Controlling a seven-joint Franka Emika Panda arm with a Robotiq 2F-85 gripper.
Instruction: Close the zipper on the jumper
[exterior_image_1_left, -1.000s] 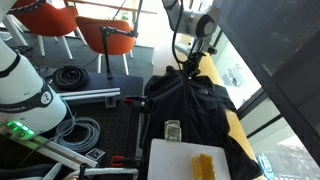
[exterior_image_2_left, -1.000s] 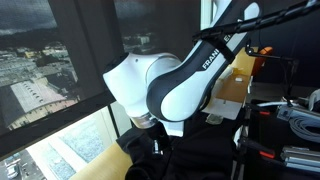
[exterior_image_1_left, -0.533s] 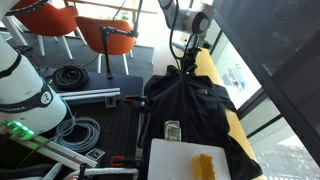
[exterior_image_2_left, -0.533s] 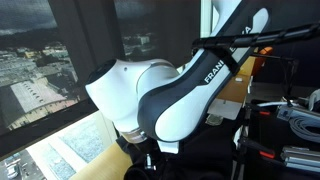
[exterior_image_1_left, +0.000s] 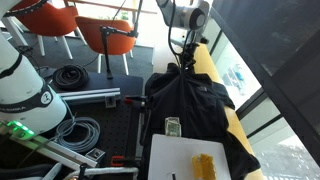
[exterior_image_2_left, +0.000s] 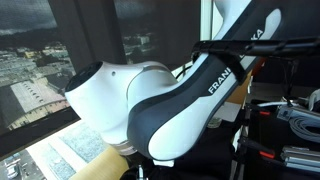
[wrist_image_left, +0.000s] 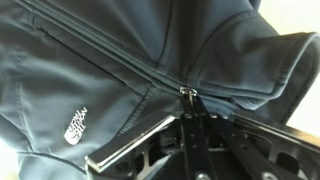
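Observation:
I will pull the zipper's pull toward the collar's edge (wrist_image_left: 278, 92), right of my gripper in the wrist view, where the zipper ends, and release.
The black jumper (exterior_image_1_left: 195, 105) lies spread on the yellow-edged table, its collar toward the far end. In the wrist view the jumper (wrist_image_left: 100, 70) fills the picture, with a small white logo at the left. The zipper (wrist_image_left: 120, 62) runs as a thin dark line diagonally to a small metal pull (wrist_image_left: 187, 93). My gripper (wrist_image_left: 190, 103) is shut on that zipper pull, near the collar fold. In an exterior view the gripper (exterior_image_1_left: 186, 62) stands at the jumper's far end. In another exterior view the arm hides the jumper.
A white sheet (exterior_image_1_left: 195, 160) with a yellow block (exterior_image_1_left: 205, 165) lies at the near end, a small object (exterior_image_1_left: 172, 127) next to it. Coiled black cables (exterior_image_1_left: 70, 75) and orange chairs (exterior_image_1_left: 105, 35) stand beyond. A window runs along the table's side.
The gripper has moved along the jumper toward the collar end; the arm has swung closer across the side camera.

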